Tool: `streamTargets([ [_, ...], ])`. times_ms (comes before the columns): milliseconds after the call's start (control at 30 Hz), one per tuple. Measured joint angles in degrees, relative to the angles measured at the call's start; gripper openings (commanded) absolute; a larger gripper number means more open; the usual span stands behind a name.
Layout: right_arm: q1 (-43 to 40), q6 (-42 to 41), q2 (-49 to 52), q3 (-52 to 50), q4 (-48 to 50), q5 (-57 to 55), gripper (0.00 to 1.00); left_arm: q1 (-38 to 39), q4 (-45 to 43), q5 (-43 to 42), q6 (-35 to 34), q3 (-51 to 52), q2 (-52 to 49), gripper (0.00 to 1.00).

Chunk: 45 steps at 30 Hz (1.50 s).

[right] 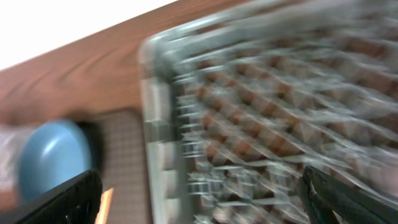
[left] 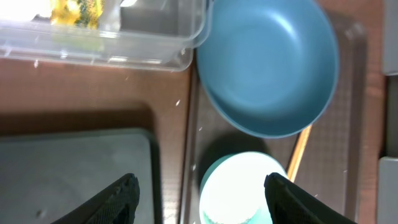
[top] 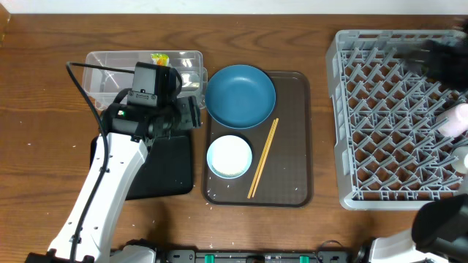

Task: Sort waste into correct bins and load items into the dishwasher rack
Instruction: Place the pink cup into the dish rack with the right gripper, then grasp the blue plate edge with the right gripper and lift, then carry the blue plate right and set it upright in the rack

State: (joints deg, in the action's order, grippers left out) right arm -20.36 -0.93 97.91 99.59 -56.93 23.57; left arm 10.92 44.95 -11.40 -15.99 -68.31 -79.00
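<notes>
The blue plate's rack-side rim (top: 274,89) (right: 86,142) lies uncovered, so my right gripper will next go to the left in the overhead view and down onto it.
The blue plate (top: 240,95), white bowl (top: 229,156) and chopsticks (top: 262,158) lie on a brown serving tray (top: 292,131). The yellow wrapper (top: 159,58) lies in the clear tub (top: 110,66); the black tray (top: 164,172) sits below it. My left gripper (left: 202,186) is open and empty, above the gap between the black tray (left: 74,174) and the bowl (left: 242,190). A pink cup (top: 457,120) and a pale cup (top: 462,159) sit in the rack (top: 398,117). My right gripper (right: 199,193), blurred, is open and empty over the rack (right: 267,106). I cannot make out the tissue.
The left arm (top: 110,183) covers part of the tub and the black tray. The right arm (top: 442,55) is a dark blur at the rack's far right corner. A few white specks (left: 177,102) lie on the wood beside the serving tray.
</notes>
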Motion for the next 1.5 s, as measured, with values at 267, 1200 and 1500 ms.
streamTargets([
  [267,21.5,0.8,4.9,-4.2,9.0,-0.8,0.76,0.0,2.2,1.2,0.0,0.0,0.0,0.68],
  [1200,36.3,-13.5,26.6,-3.0,21.1,-12.9,0.01,0.0,2.5,1.3,0.0,0.0,0.0,0.68],
  [1500,20.3,-2.3,10.4,0.8,21.2,-20.6,0.01,0.0,2.5,1.3,0.0,0.0,0.0,0.68],
])
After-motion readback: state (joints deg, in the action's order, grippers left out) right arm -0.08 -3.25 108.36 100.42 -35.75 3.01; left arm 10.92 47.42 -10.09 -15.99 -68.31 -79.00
